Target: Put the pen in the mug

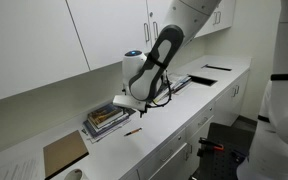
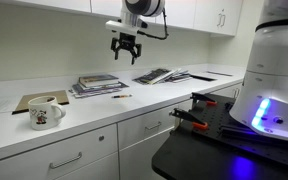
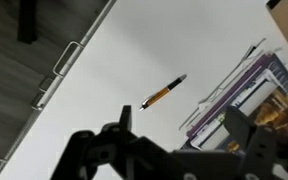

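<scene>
The robot's gripper next needs to move down and turn onto the pen's orange middle [image 1: 134, 131] [image 3: 162, 94], which is below it, because the pen lies at a slant to the open fingers.
The pen [image 3: 164, 93] is short and thin, orange-yellow with dark ends. It lies flat on the white counter beside the stacked books; it also shows in both exterior views [image 1: 132, 131] [image 2: 121, 97]. The mug [image 2: 44, 112] is white with a red picture and stands near the counter's front edge, well away from the pen. Only its rim [image 1: 74, 174] shows at the bottom of an exterior view. My gripper [image 2: 124, 48] is open and empty, high above the counter over the pen and books. Its two dark fingers [image 3: 169, 150] frame the bottom of the wrist view.
A stack of books [image 2: 96, 85] [image 1: 104, 120] [image 3: 249, 90] lies next to the pen. A flat brown board [image 2: 29, 100] [image 1: 64, 153] lies behind the mug. More papers [image 2: 159, 74] lie further along the counter. Wall cabinets hang above.
</scene>
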You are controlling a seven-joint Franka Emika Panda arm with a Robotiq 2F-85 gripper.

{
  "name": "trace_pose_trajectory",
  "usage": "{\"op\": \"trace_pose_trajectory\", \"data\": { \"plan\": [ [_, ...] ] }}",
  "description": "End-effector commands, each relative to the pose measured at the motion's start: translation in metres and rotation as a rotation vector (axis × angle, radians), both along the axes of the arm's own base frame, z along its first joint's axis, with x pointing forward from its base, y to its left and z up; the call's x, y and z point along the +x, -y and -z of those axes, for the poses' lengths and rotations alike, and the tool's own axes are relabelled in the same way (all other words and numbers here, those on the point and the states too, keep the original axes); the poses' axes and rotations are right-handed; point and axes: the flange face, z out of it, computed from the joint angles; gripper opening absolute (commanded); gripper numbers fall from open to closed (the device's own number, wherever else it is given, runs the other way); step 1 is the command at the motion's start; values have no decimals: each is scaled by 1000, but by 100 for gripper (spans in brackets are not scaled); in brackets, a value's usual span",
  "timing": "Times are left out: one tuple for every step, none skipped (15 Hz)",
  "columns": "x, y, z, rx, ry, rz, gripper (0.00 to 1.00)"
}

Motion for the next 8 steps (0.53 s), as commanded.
{"op": "trace_pose_trajectory", "data": {
  "plan": [
    [0,2,-1,0,0,1,100],
    [4,5,3,-7,1,87,100],
    [9,9,7,-9,-1,170,100],
    [18,9,15,-3,7,222,100],
    [27,9,24,-2,-1,281,100],
    [38,10,33,-4,-8,338,100],
    [49,11,44,3,-11,394,100],
    [62,12,54,6,-19,448,100]
  ]
}}
